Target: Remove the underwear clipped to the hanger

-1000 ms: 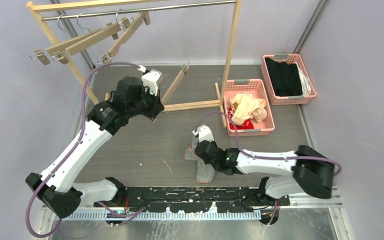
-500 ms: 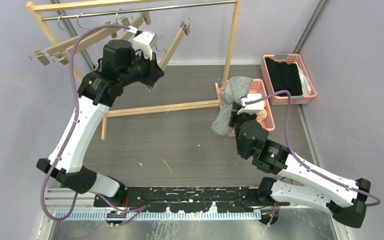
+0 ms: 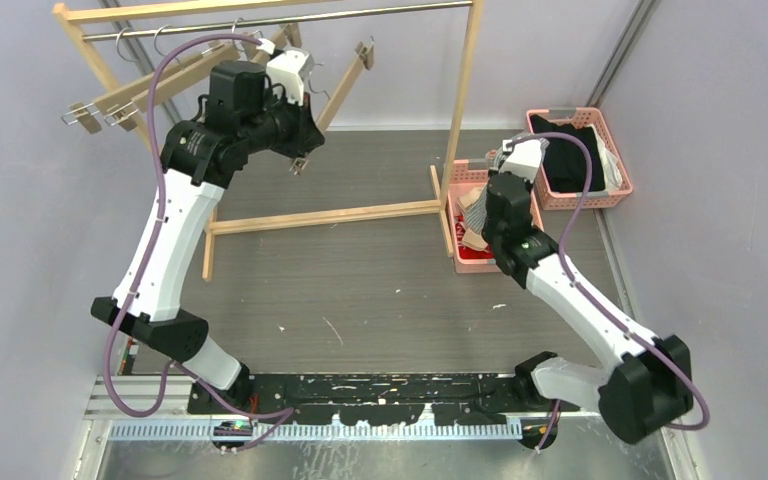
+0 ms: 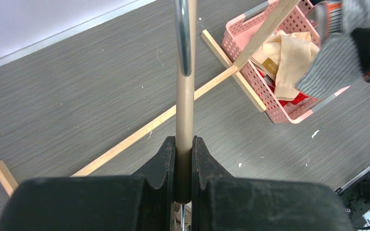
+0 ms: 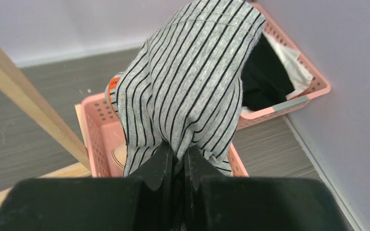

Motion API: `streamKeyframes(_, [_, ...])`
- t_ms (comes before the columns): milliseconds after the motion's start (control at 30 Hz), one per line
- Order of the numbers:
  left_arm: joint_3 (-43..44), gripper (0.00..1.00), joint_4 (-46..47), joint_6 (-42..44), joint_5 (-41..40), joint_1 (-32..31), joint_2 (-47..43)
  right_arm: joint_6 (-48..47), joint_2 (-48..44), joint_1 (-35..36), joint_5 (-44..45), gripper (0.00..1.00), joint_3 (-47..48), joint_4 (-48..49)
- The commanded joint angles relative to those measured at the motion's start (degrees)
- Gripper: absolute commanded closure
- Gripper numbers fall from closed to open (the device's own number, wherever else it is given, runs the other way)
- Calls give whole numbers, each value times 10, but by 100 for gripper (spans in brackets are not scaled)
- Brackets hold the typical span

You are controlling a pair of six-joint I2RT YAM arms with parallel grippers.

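Next, my right gripper moves down inside the near pink basket's rim, over the red underwear (image 4: 296,98). It then opens, since the grey-and-black striped underwear still hangs above it.
My left gripper (image 3: 300,152) is shut on the wooden bar of an empty hanger (image 3: 345,78), held high beside the rack rail. In the left wrist view the bar (image 4: 185,96) runs straight up between my jaws (image 4: 184,149). My right gripper (image 5: 178,154) is shut on the grey-and-black striped underwear (image 5: 197,72), which hangs over the near pink basket (image 5: 96,130). From the top this underwear (image 3: 472,208) shows at the basket's left side. The beige underwear (image 4: 289,57) and the red underwear (image 4: 296,98) lie in that basket.
A second pink basket (image 3: 615,190) with black clothes stands behind, against the right wall. The wooden rack's post (image 3: 465,90) and floor bar (image 3: 330,215) stand left of the baskets. Several other hangers (image 3: 160,85) hang on the rail at far left.
My right arm lifted the striped underwear off the table and swung it right and back to the near pink basket. My left arm raised the hanger up to the rail.
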Motion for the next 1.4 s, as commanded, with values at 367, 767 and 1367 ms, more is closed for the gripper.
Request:
streamKeyframes(367, [121,100,-14,-10,23,14,38,95,96,-110,-208,99,-35,33])
streamKeyframes(767, [171,100,4,-37,58,45,45,138,202,-112,-217,49,-26,6])
streamKeyframes(1367, [118,100,104,-50,3,45,-9,140,111,-112,-234,28,-59,22])
